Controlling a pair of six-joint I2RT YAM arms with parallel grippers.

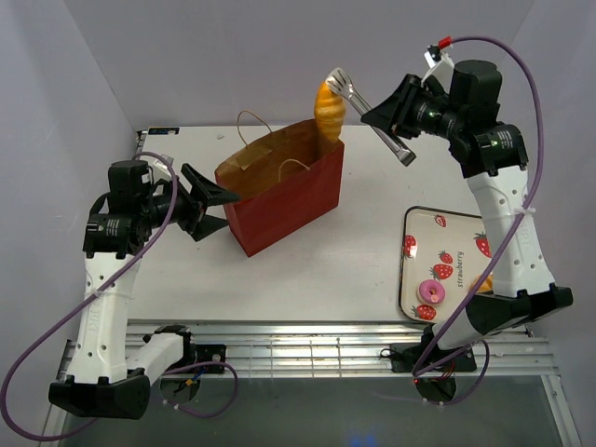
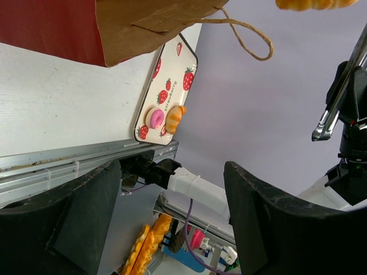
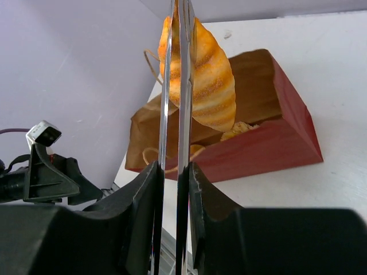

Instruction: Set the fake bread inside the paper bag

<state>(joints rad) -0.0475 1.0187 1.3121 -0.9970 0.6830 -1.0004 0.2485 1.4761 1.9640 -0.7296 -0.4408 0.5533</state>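
The croissant hangs at the bag's rim, so the robot will next move its right gripper to the left in the top view and down, and open the tongs [image 1: 372, 110] to release the croissant over the bag's opening.
The red-brown paper bag [image 1: 279, 191] stands open mid-table, its tan inside [image 3: 252, 74] showing. My right gripper [image 1: 391, 116] [image 3: 175, 169] is shut on silver tongs [image 1: 372, 110] [image 3: 182, 103]. The tongs pinch a golden croissant [image 1: 329, 107] [image 3: 209, 74] in the air over the bag's far right rim. Something golden [image 3: 241, 130] lies inside the bag. A pink doughnut [image 1: 431, 291] [image 2: 155, 118] and another croissant [image 2: 175, 116] rest on the strawberry tray [image 1: 447, 233]. My left gripper [image 1: 227, 209] [image 2: 172, 172] is open at the bag's left corner, nothing between its fingers.
The tray [image 2: 172, 69] lies at the table's near right, partly under my right arm [image 1: 507, 233]. The bag's cord handles [image 1: 251, 121] [image 2: 252, 43] loop up and outward. A metal rail [image 1: 307, 349] runs along the near edge. White walls close in the left, back and right.
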